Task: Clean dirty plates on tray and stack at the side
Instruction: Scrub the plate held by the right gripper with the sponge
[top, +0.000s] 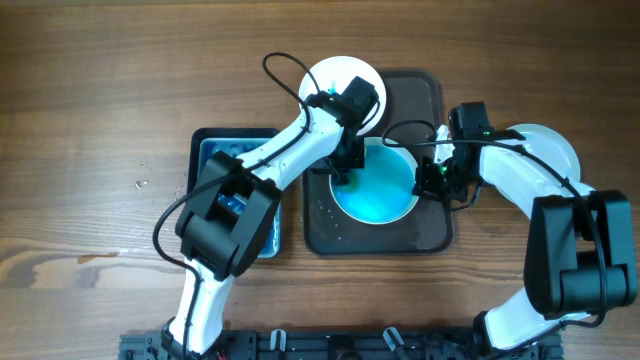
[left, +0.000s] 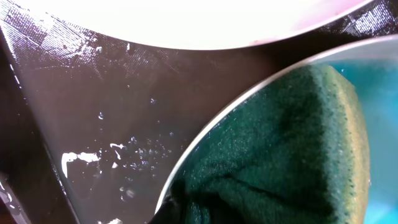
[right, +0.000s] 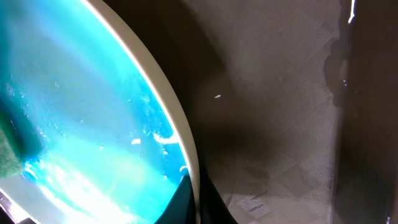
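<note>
The blue basin is to the left in the overhead view. My left gripper should next lift off the plate and move over that basin to let go of the sponge.
A blue plate lies on the dark brown tray. My left gripper is shut on a green sponge and presses it on the plate's left part; the plate's white rim shows in the left wrist view. My right gripper is shut on the plate's right rim, one finger inside and one outside. A white plate lies at the tray's far left corner, and it also shows in the left wrist view. Another white plate sits on the table right of the tray.
A blue basin with water stands left of the tray. The tray floor is wet with droplets and suds. Water drops lie on the wooden table at the left.
</note>
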